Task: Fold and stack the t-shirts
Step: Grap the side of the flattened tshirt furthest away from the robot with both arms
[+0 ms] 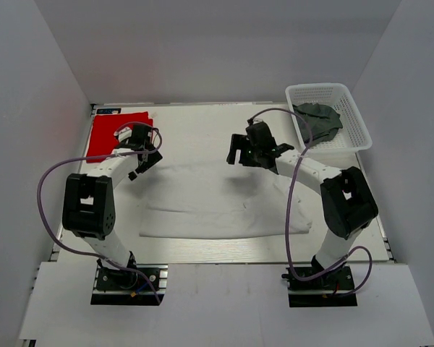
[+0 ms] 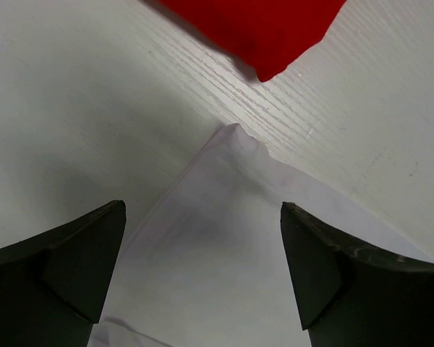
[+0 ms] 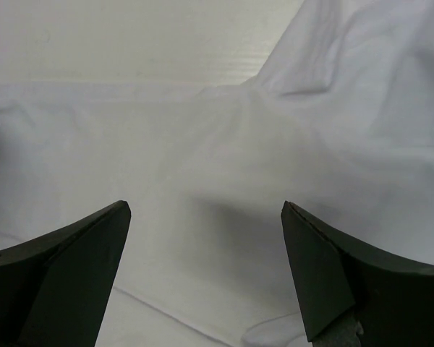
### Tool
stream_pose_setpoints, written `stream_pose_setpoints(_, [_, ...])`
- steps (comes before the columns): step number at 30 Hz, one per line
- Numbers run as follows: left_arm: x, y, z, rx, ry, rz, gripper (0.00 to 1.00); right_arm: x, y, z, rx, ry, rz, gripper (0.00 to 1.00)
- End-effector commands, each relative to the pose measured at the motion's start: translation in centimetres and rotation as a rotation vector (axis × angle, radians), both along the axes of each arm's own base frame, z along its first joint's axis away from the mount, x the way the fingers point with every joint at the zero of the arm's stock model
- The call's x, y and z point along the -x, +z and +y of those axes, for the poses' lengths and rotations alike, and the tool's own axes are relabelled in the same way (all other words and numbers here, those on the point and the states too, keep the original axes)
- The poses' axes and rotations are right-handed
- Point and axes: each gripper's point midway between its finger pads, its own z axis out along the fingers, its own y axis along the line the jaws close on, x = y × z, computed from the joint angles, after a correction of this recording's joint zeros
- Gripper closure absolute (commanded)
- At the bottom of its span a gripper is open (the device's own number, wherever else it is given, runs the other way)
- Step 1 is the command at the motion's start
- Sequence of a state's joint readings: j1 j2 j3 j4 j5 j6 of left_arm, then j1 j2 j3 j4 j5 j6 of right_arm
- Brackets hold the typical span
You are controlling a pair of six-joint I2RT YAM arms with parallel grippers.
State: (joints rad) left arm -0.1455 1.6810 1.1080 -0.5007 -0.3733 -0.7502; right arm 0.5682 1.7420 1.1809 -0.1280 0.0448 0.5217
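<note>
Outward of my right gripper, toward the basket, the white shirt's back edge juts out in creases, so I should move there and down to close on it.
The white t-shirt (image 1: 217,206) lies spread flat in the middle of the table. A folded bright red t-shirt (image 1: 105,136) sits at the back left; its corner (image 2: 264,32) shows in the left wrist view. The dark grey-green t-shirt (image 1: 318,121) is bunched inside the basket. My left gripper (image 1: 146,157) hangs open above the white shirt's back left corner (image 2: 235,134), with nothing between its jaws. Over the shirt's back right part (image 3: 217,159) my right gripper (image 1: 240,153) is open and empty as well.
A white plastic lattice basket (image 1: 351,108) stands at the back right corner. White walls close in the table on three sides. Bare table (image 1: 202,123) stretches behind the white shirt between the red shirt and the basket.
</note>
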Motion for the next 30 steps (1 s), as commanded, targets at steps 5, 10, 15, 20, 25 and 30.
stream_pose_setpoints(5, [-1.8,0.1,1.3,-0.034,0.025,0.000,0.13,-6.6,0.8,-7.1,0.255,-0.262,-0.069,0.09])
stream_pose_setpoints(10, [-2.9,-1.0,1.4,-0.026,0.027,0.021,0.19,-10.6,0.6,-8.2,0.268,-0.275,-0.080,0.09])
stream_pose_setpoints(15, [-3.7,-1.6,1.1,-0.010,0.037,0.032,0.38,-13.8,-1.0,-8.6,0.306,-0.234,-0.098,0.09])
stream_pose_setpoints(20, [-4.0,-2.4,0.7,-0.002,0.009,0.054,0.75,-17.2,-1.7,-8.2,0.311,-0.207,-0.121,0.09])
stream_pose_setpoints(25, [-4.1,-2.7,0.3,0.015,-0.002,0.071,1.00,-18.5,-3.6,-5.8,0.251,-0.077,-0.154,0.12])
stream_pose_setpoints(30, [-4.1,-2.7,0.2,0.018,-0.014,0.075,1.00,-17.2,-5.7,-4.8,0.205,-0.018,-0.111,0.26])
